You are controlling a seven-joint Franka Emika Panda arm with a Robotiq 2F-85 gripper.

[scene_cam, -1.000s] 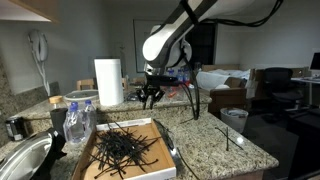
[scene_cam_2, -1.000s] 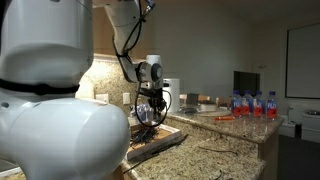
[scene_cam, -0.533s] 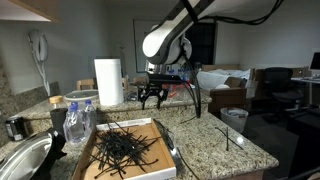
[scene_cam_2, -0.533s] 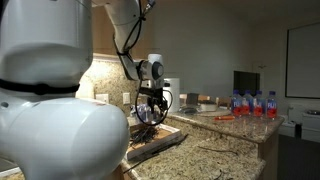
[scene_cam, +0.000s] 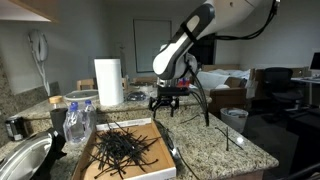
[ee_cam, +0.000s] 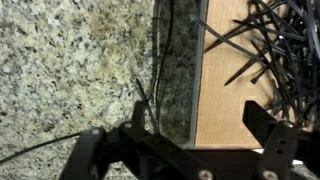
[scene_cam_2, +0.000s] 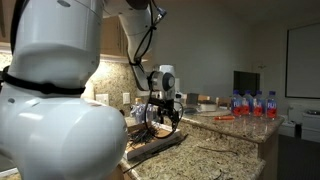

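Note:
I will move my gripper off the tray and lower its open fingers around the loose black pieces (scene_cam: 169, 139) (ee_cam: 156, 84), because they are lying on the granite beside the tray's rim.
My gripper (scene_cam: 165, 106) hangs open and empty just above the counter, at the far right rim of a shallow brown tray (scene_cam: 93, 162). A tangle of thin black sticks (scene_cam: 122, 143) lies in the tray. In the wrist view the gripper (ee_cam: 196, 110) straddles the tray's edge: one finger is over speckled granite, the other over the tray's bare floor (ee_cam: 225, 100). The black sticks (ee_cam: 265, 35) lie beyond it. A loose black strand (ee_cam: 150, 90) lies on the granite beside the rim. An exterior view shows the gripper (scene_cam_2: 165, 118) above the tray (scene_cam_2: 155, 146).
A paper towel roll (scene_cam: 108, 82) stands behind the tray and plastic water bottles (scene_cam: 76, 116) beside it. A metal basin (scene_cam: 20, 160) is at the near corner. A few loose sticks (scene_cam: 232, 135) lie on the counter. More bottles (scene_cam_2: 250, 103) stand on the far counter.
The jaws have gone from partly open to wide open. The arm has swung sideways from over the tray's back to its outer rim and dropped a little lower.

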